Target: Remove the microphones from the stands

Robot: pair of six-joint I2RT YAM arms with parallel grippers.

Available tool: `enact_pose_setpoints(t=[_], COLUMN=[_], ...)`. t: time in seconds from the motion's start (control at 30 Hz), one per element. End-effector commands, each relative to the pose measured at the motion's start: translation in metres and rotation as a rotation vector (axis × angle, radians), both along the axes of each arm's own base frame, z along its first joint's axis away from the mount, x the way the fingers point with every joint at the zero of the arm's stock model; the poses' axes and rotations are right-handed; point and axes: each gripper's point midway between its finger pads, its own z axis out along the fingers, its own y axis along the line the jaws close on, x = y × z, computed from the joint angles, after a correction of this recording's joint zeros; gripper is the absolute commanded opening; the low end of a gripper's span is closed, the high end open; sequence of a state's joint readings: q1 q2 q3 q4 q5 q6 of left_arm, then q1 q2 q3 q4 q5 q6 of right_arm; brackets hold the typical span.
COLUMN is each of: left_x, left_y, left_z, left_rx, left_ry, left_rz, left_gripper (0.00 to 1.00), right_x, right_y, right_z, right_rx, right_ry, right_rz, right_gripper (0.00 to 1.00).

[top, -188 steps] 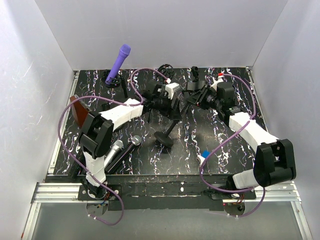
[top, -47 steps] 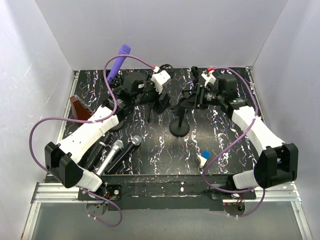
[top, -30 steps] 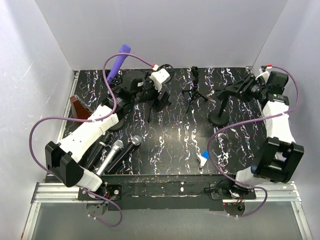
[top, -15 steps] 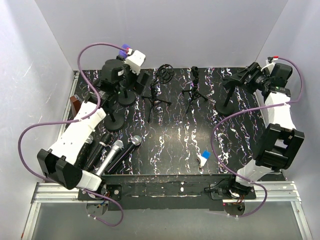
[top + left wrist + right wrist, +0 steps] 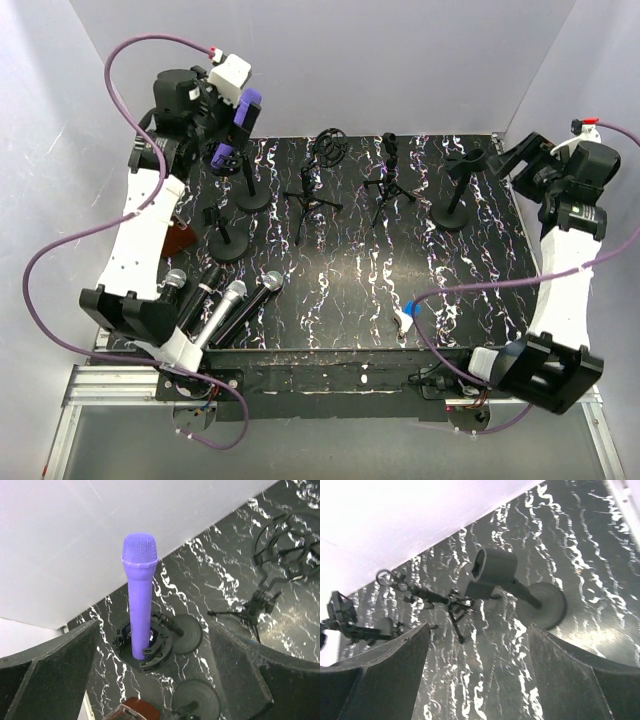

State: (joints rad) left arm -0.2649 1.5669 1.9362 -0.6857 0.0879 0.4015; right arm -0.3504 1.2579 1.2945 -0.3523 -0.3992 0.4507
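The left gripper moves down toward the purple microphone next and brings its open fingers around the microphone's handle between head and clip [image 5: 223, 152] [image 5: 140, 616]. That part of the handle stands bare above the stand.
A purple microphone [image 5: 139, 595] stands upright in the black clip of its stand [image 5: 150, 647] at the far left of the table; its head [image 5: 249, 101] also shows in the top view. My left gripper [image 5: 155, 680] hangs above and just left of it, open, with nothing between the fingers; from the top it [image 5: 222, 118] is raised near the back wall. My right gripper [image 5: 477, 675] is open and empty too, held at the far right [image 5: 518, 160], beside an empty round-base stand [image 5: 492, 570].
Four microphones [image 5: 225, 305] lie side by side at the front left. Two small tripods [image 5: 310, 195] [image 5: 388, 185], a shock mount [image 5: 330, 145], another round-base stand [image 5: 228, 240], a brown object [image 5: 178, 238] and a small blue-white item [image 5: 408, 315] stand around. White walls enclose three sides.
My left arm has lifted and swung back to the far left corner, over the purple microphone. The right arm has let go of the empty stand and pulled away rightward. Both jaws opened wider.
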Motion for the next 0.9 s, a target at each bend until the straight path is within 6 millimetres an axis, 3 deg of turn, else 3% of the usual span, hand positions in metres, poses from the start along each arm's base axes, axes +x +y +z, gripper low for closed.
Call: enact_pose_setpoints(t=[0.0,0.07,0.13,0.33,0.5,0.87], left_x=[0.002,0.010,0.017,0.031,0.052,0.074], left_y=[0.016,0.027,0.036,0.037,0.036,0.039], left_z=[-0.040,-0.053,-0.065,-0.094,-0.115,-0.143], left_rx=[-0.018,-0.057,-0.070,-0.015,0.005,0.055], left_ry=[0.189,0.254,0.303,0.333,0.327,0.322], left_rz=[-0.114,-0.142,-0.173,-0.303,-0.324,-0.341], left_gripper=[0.90,0.88,0.85,0.81,0.74,0.63], right_x=[-0.048,-0.067,-0.083,-0.129,-0.153,-0.158], right_y=[-0.013,-0.011,0.004,0.101,0.154,0.179], right_z=[-0.022,-0.035,-0.046,-0.035,-0.044,-0.053], right_rx=[-0.157,-0.206,-0.243,-0.333,-0.438,-0.365], right_ry=[0.120,0.164,0.154,-0.140,-0.221,-0.189], right_rz=[-0.073,-0.052,0.047,0.541,0.770,0.886], right_gripper=[0.84,0.83,0.80,0.67,0.66,0.62])
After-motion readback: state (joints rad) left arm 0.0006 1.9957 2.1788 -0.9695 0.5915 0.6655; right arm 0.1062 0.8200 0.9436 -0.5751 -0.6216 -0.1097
